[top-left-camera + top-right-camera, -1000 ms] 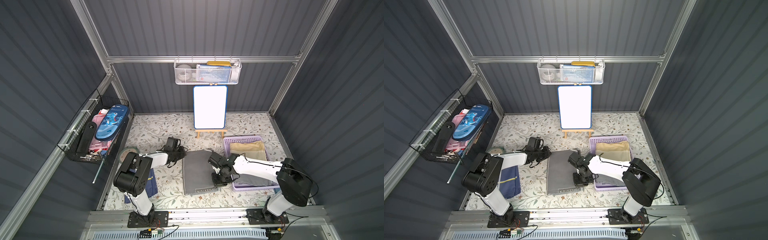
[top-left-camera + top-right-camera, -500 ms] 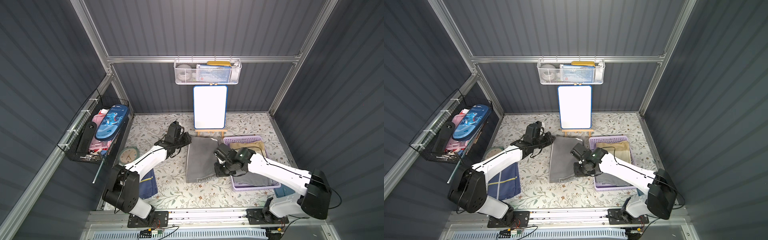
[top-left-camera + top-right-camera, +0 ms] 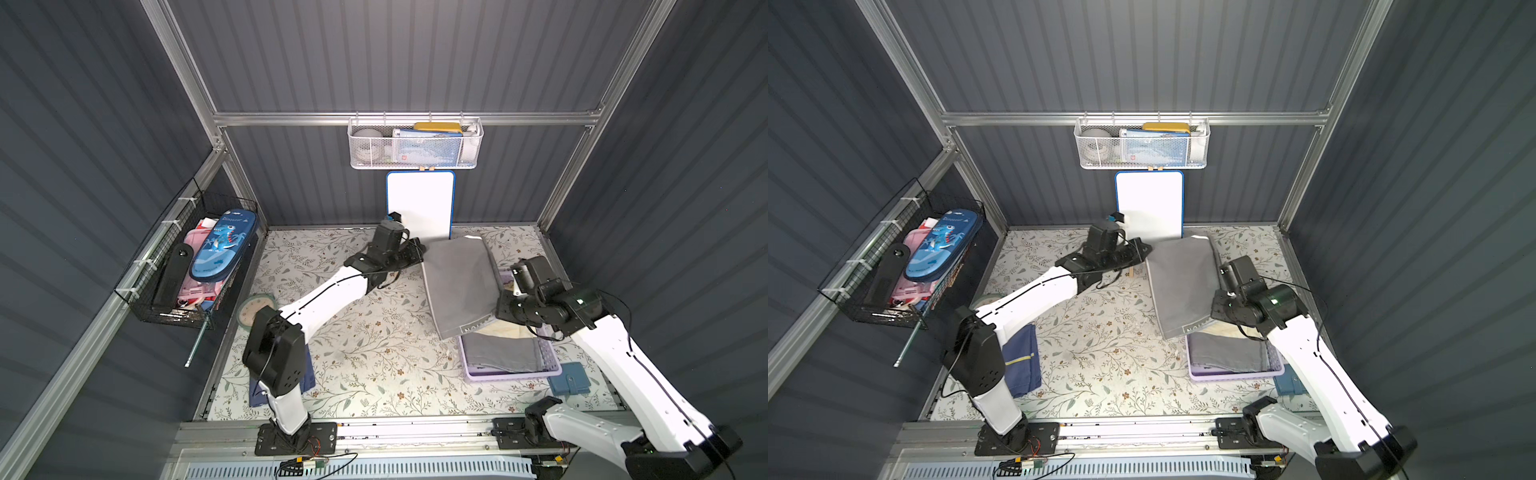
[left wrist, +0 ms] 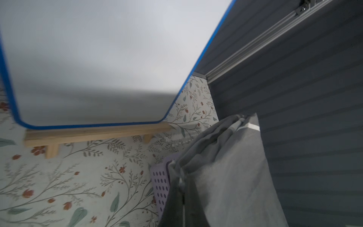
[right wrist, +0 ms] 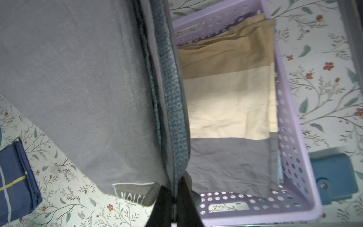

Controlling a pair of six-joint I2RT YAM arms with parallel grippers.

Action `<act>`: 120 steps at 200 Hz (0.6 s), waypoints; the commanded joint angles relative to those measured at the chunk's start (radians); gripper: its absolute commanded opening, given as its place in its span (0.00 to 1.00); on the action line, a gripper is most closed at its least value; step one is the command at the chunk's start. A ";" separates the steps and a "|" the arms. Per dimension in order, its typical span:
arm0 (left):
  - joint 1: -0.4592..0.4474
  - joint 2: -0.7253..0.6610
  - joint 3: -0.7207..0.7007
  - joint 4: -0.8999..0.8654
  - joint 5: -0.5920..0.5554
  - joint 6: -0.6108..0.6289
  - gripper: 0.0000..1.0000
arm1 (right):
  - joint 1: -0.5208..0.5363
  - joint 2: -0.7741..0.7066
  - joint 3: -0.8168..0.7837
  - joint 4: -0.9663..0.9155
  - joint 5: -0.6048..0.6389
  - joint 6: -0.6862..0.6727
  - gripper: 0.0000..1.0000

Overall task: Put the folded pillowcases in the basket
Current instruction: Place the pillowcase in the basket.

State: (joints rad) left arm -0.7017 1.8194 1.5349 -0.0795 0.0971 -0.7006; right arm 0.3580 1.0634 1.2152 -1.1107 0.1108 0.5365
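Observation:
Next, my right gripper moves down across toward the basket's side by the blue case [image 3: 549, 350] and lets go of the pillowcase [image 3: 457, 286], as much of it still hangs outside the basket.
The folded grey pillowcase [image 3: 457, 286] [image 3: 1183, 286] hangs in the air between both arms, tilted, its right part over the basket's left wall. At the far-left corner my left gripper [image 3: 419, 253] [image 3: 1144, 249] [image 4: 182, 198] is shut on its edge [image 4: 231, 176]. My right gripper [image 3: 498, 309] [image 3: 1214, 309] [image 5: 173, 198] is shut on its near-right corner [image 5: 78, 78]. The pale lilac basket [image 3: 511, 374] [image 3: 1233, 376] [image 4: 161, 182] [image 5: 294, 137] lies on the table below. It holds folded beige, cream and grey cloths [image 5: 225, 98].
A whiteboard on a wooden easel [image 3: 419, 208] stands just behind the left gripper. A folded navy cloth [image 3: 1021, 365] lies by the left arm's base, and a blue case [image 3: 569, 378] lies right of the basket. A white mesh basket [image 3: 415, 145] and a black wire basket [image 3: 187, 266] hang on the walls.
Both arms have lifted the pillowcase off the table and carried it back and to the right, over the basket's left side. Both grippers stayed shut on it.

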 commanded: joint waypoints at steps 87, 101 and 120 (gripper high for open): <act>-0.168 0.324 0.233 0.085 0.086 0.007 0.00 | -0.340 -0.105 -0.144 -0.047 0.005 -0.068 0.00; -0.168 0.349 0.243 0.084 0.081 0.018 0.00 | -0.359 -0.102 -0.165 -0.038 -0.031 -0.073 0.00; -0.168 0.379 0.255 0.066 0.080 0.036 0.00 | -0.366 -0.101 -0.195 -0.028 -0.053 -0.077 0.00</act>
State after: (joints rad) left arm -0.8772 2.1586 1.7565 -0.0227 0.1650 -0.6983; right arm 0.0032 0.9680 1.0527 -1.1633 0.0963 0.4808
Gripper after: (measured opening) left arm 0.051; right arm 0.074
